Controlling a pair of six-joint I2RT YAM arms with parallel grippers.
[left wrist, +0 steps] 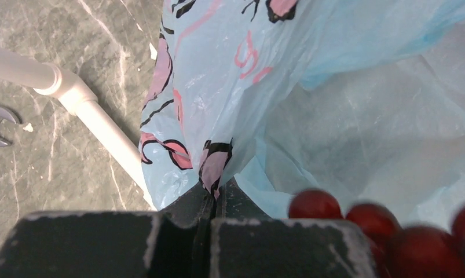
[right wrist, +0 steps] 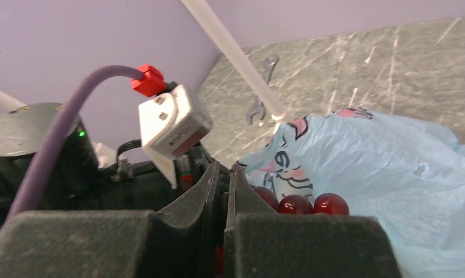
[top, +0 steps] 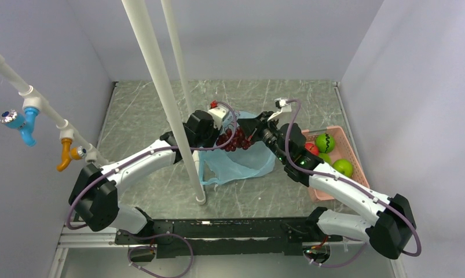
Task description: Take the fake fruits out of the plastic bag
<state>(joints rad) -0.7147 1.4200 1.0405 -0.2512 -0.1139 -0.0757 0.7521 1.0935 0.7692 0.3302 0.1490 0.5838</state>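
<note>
Other fruits lie in the pink tray (top: 350, 149). My right gripper will next carry the grape bunch (top: 234, 141) to the right in the top view, lower it into the tray and release it.
The plastic bag (top: 244, 163), light blue with pink and black print, lies crumpled at mid-table. My left gripper (top: 227, 130) is shut on the bag's printed edge (left wrist: 213, 168) and holds it up; in the left wrist view the jaws (left wrist: 215, 188) meet on the film. A dark red grape bunch (top: 234, 141) hangs at the bag's mouth between the two grippers. My right gripper (top: 252, 134) is shut on this bunch; red shows between its closed jaws (right wrist: 225, 171), and grapes (right wrist: 299, 204) sit just beyond them. Three green fruits (top: 325, 142) and a red one (top: 311, 148) lie in the pink tray (top: 350, 149).
Two white poles (top: 163, 98) rise, one in front of the left arm, footed near the bag, and one behind the arm. A small wrench (right wrist: 262, 87) lies on the marble table behind the bag. The pink tray is at the right edge, next to the right arm's forearm.
</note>
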